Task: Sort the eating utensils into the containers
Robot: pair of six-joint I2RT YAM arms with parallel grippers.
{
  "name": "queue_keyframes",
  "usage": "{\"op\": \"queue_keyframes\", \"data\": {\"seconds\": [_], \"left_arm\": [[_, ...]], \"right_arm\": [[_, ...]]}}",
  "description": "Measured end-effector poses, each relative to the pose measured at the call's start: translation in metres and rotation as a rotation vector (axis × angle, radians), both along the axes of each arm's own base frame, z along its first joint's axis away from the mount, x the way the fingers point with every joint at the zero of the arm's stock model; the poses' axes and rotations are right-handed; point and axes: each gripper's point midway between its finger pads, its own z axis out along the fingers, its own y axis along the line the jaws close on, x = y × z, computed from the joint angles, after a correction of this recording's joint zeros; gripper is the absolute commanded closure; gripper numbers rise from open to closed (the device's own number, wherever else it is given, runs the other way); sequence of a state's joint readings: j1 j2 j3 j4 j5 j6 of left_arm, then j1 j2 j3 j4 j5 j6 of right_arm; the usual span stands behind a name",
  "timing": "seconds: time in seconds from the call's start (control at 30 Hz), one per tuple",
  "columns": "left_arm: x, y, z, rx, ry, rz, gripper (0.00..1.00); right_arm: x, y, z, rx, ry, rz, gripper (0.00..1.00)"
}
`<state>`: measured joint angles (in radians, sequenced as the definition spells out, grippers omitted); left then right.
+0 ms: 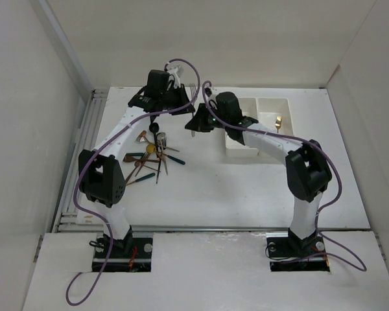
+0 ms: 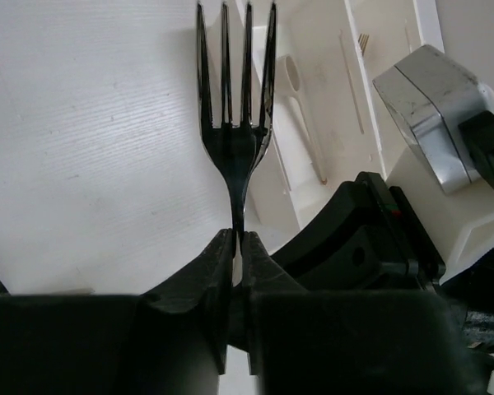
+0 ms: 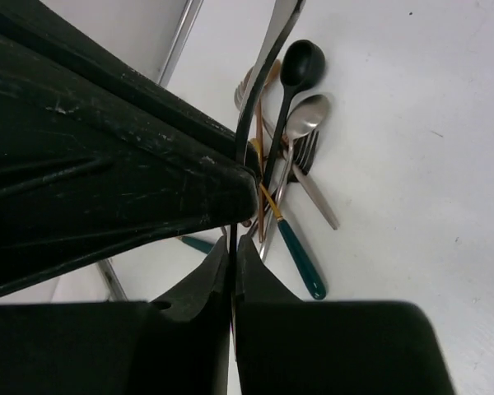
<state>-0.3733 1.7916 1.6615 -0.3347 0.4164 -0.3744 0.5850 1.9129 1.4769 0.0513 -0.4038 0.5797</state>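
The gold fork's bin [image 1: 270, 114] lies below my right gripper and to its right in the top view: I need to move that way, lower and release fork beside fork.
A dark silver fork [image 2: 235, 140] stands tines-up between the jaws of my left gripper [image 2: 237, 239], which is shut on its neck. My right gripper [image 3: 233, 243] is shut on a slim silver handle [image 3: 267, 58], apparently the same fork's other end. In the top view the two grippers, left [image 1: 187, 98] and right [image 1: 194, 123], meet just left of the containers. The white two-compartment tray [image 1: 246, 150] holds a gold fork [image 1: 279, 122] in its right bin. A pale spoon [image 2: 295, 82] lies in the left bin. The other utensils lie in a pile [image 1: 153, 155].
The pile also shows in the right wrist view [image 3: 288, 140], with a black spoon, a silver spoon and a green-handled piece [image 3: 300, 255]. White walls enclose the table on three sides. A metal rail [image 1: 84, 142] runs along the left edge.
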Motion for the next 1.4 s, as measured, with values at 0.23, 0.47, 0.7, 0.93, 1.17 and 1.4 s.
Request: {"op": "queue_keyframes", "data": {"seconds": [0.23,0.47,0.7,0.93,1.17,1.4], "left_arm": [[0.010,0.018,-0.008,0.029,-0.003,0.048,0.00],[0.023,0.052,-0.022,0.203,-0.048,0.146,0.00],[0.026,0.107,-0.058,0.460,-0.035,0.278,0.00],[0.027,0.137,-0.106,0.579,0.063,0.325,0.17],[0.033,0.160,-0.136,0.624,0.131,0.357,0.25],[0.032,0.165,-0.166,0.637,0.193,0.329,0.42]], "right_arm": [[0.013,-0.032,0.006,-0.018,-0.024,-0.087,1.00],[0.067,-0.202,0.009,-0.330,-0.034,-0.477,1.00],[0.061,-0.354,-0.019,-0.719,0.092,-0.724,1.00],[0.043,-0.389,-0.092,-0.925,0.292,-0.685,1.00],[0.033,-0.390,-0.123,-0.969,0.376,-0.637,0.39],[0.034,-0.384,-0.116,-0.935,0.362,-0.622,0.39]]}}
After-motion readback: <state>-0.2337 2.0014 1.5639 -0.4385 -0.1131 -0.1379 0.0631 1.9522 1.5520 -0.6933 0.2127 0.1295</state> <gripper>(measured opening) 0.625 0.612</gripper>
